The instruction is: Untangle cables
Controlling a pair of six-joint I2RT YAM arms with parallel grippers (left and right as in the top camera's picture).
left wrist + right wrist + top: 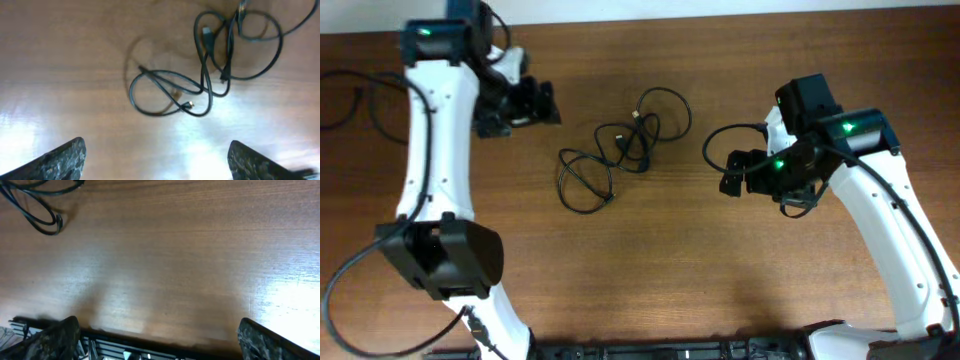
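The cable's narrow bend (562, 154) (143, 70) nearest my left gripper sticks out of the tangle beside bare wood, so my left gripper will turn as it goes down onto it next.
The cables (620, 150) are thin black cords lying tangled in loops on the wooden table (650, 260), near its middle. In the left wrist view the cables (210, 70) fill the upper middle, with small plug ends showing. My left gripper (542, 103) is open and empty, left of the tangle and apart from it; its fingertips (157, 157) frame bare wood. My right gripper (732, 172) is open and empty, right of the tangle. In the right wrist view only a cable loop (35, 210) shows at the top left, far from the fingertips (160, 337).
A thicker black wire (725, 140) loops off the right arm beside its gripper. More black wire (360, 95) lies at the table's far left. A dark slotted rail (150, 347) runs along the table's front edge.
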